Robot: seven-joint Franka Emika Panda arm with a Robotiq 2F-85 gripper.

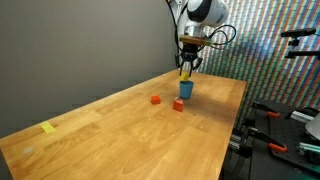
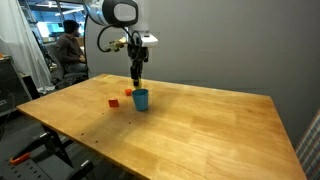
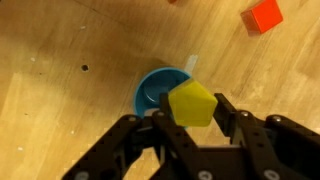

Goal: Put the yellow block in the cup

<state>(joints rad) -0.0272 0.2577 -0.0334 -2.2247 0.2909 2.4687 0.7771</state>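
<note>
My gripper needs to go down next, move a little toward the blue cup's opening [image 1: 186, 84] [image 3: 155, 88] and let go of the block, because the cup's opening is just below and beside it.
My gripper [image 3: 191, 108] is shut on the yellow block [image 3: 191, 103], which sits between the two black fingers. The blue cup [image 3: 157, 90] stands upright on the wooden table directly below, its open mouth just left of the block in the wrist view. In both exterior views the gripper [image 1: 186, 71] [image 2: 137, 82] hangs just above the cup [image 1: 186, 89] [image 2: 141, 99]. The block shows as a small yellow spot at the fingertips [image 1: 185, 73].
Two red-orange blocks [image 1: 155, 99] [image 1: 178, 105] lie on the table [image 1: 120, 140] near the cup; one shows in the wrist view [image 3: 264, 15]. A flat yellow scrap [image 1: 48, 127] lies near the table's left edge. Equipment stands beyond the table edge [image 1: 290, 110]. A person sits in the background [image 2: 68, 45].
</note>
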